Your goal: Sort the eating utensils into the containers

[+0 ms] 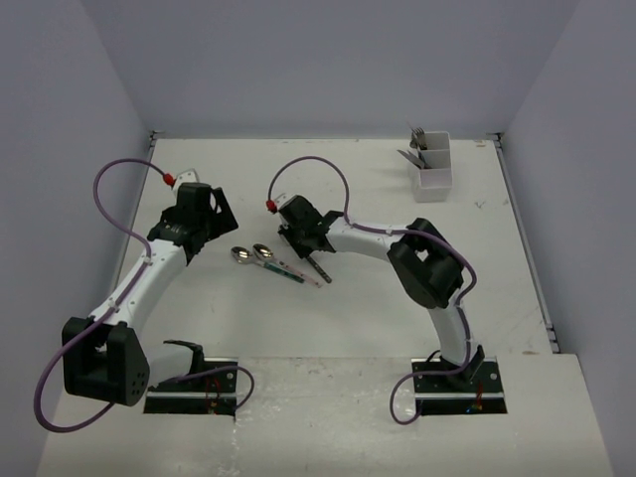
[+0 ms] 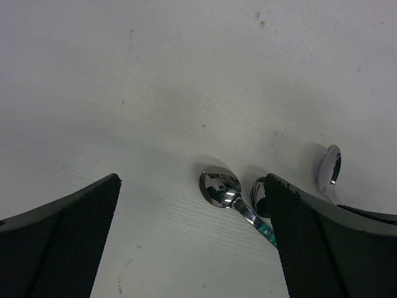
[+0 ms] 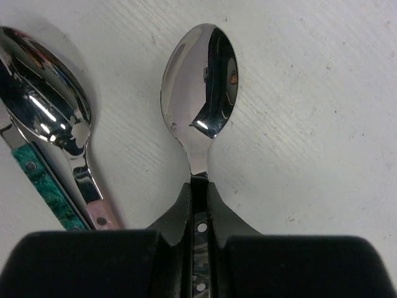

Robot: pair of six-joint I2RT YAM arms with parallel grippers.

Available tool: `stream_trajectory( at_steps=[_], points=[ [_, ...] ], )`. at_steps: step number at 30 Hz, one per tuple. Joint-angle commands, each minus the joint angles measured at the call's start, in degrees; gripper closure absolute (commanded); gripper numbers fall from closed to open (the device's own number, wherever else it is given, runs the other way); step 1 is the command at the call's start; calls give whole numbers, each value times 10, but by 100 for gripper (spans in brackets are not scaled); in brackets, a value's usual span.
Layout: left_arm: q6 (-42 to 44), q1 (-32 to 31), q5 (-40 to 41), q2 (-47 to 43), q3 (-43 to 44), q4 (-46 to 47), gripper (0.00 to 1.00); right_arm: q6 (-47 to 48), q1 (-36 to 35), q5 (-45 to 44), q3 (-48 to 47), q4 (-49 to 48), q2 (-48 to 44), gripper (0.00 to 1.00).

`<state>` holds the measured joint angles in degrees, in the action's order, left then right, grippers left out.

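Other utensils already stand in the cutlery holder, so the robot's right gripper needs to carry the spoon outward and to the right, toward that holder.
My right gripper [image 1: 303,246] [image 3: 200,205] is shut on the dark patterned handle [image 3: 200,248] of a spoon. Its shiny bowl [image 3: 201,81] points away from the fingers, low over the white table. Two more spoons lie just left of it, one pink-handled [image 3: 49,105] [image 1: 264,252] and one teal-handled [image 3: 43,186] [image 1: 241,255]. My left gripper [image 1: 204,237] [image 2: 192,248] is open and empty. The teal spoon's bowl [image 2: 220,186] lies between its fingers, nearer the right one. The white cutlery holder [image 1: 431,164] stands at the far right with several utensils in it.
The dark handle's end [image 1: 319,268] sticks out behind my right gripper. In the left wrist view the right finger [image 2: 322,242] half hides the pink spoon's bowl [image 2: 259,194]. Grey walls close the table's far and side edges.
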<state>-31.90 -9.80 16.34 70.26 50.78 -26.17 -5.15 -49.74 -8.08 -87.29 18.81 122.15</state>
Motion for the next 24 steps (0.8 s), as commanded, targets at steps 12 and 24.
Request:
stream_trajectory(
  at_steps=[12, 24],
  points=[
    [-3, -3, -6, -18, 12, 49, 0, 155, 239, 226, 235, -399, -332, 100],
    [10, -3, 4, 14, 38, 47, 0, 244, 525, 584, 232, -584, -278, 98]
  ],
)
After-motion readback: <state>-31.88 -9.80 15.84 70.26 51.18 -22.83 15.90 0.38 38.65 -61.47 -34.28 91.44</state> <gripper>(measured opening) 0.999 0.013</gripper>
